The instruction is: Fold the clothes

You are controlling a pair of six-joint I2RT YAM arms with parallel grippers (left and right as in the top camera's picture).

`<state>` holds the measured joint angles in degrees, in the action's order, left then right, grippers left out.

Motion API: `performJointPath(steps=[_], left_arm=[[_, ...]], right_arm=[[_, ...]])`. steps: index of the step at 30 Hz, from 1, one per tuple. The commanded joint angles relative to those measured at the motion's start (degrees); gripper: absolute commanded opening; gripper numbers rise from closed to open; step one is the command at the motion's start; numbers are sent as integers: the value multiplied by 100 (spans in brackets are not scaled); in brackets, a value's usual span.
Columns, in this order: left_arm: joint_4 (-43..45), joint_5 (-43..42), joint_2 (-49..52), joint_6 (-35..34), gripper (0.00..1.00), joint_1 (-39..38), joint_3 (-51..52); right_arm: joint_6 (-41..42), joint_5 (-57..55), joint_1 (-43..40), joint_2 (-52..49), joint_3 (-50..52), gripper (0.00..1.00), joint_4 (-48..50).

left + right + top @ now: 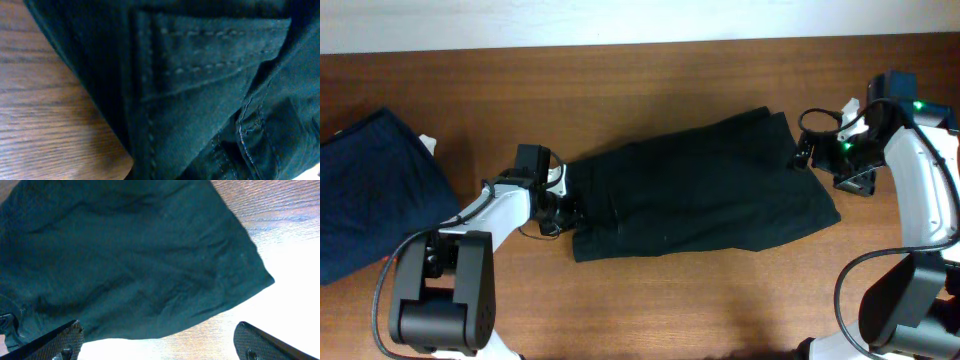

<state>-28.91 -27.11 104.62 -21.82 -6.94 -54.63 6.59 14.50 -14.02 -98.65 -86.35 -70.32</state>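
Observation:
The shorts still lie stretched out lengthwise, so the left gripper will next lift the shorts' waist end, bring it over onto the shorts' leg half (748,178) and let it go.
The black shorts (700,195) lie flat across the middle of the wooden table, waist end to the left and leg hems to the right. My left gripper (565,207) sits at the waist end. Its wrist view is filled with stitched black fabric (200,75), with no finger showing over the bare wood beside it, so it appears shut on the cloth. My right gripper (807,152) hovers at the right hem. Its fingers (157,330) are spread wide and empty, and the hem (125,255) lies just beyond them.
A navy blue folded garment (370,190) lies at the left edge of the table, with a small white tag (428,143) at its corner. Brown wood (720,300) shows in front of the shorts. A pale wall runs along the far edge.

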Motion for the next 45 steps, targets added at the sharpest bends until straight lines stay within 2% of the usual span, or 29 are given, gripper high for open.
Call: performJointPath(steps=[1, 2, 4, 5, 9, 13, 18, 24, 27, 30, 31, 35, 41, 45], left_arm=[[-538, 70, 168, 118, 0, 227, -61], [-817, 140, 118, 127, 0, 330, -258], [-1425, 216, 13, 378, 0, 533, -761], [-1770, 289, -31, 483, 0, 619, -1054], [-2994, 444, -127, 824, 0, 824, -2330], [-3851, 439, -127, 872, 0, 822, -3541], [-4693, 87, -127, 868, 0, 807, -4562], [-4868, -658, -127, 866, 0, 807, -4927], [-4885, -656, -125, 868, 1, 807, -4924], [-4874, -634, -125, 868, 1, 807, -4924], [-4868, -608, -125, 870, 1, 807, -4924], [-4811, -588, -125, 868, 1, 807, -4924], [-4750, -588, -125, 868, 0, 743, -4924], [-4527, -595, -125, 863, 1, 538, -4924]], right_arm=[[-374, 35, 262, 15, -7, 81, 4], [-385, 33, 385, -20, -7, 57, 2], [-387, 35, 636, -109, 28, 32, 13], [-385, 35, 835, -181, 92, 23, 57], [-382, 365, 1528, -426, 420, 13, 393], [-382, 1443, 2608, -741, 1067, 12, 1493], [162, 1720, 4017, -1259, 1558, 12, 3228], [708, 1722, 5174, -2052, 1561, 13, 4754], [743, 1670, 5418, -2059, 1537, 20, 5075], [723, 1585, 5259, -1902, 1364, 28, 4769], [721, 1493, 5139, -1814, 1274, 32, 4538], [424, 883, 4306, -1213, 841, 37, 3244], [-85, -221, 2876, -844, 774, 38, 1705], [-81, -787, 2319, -960, 1182, 37, 1703]])
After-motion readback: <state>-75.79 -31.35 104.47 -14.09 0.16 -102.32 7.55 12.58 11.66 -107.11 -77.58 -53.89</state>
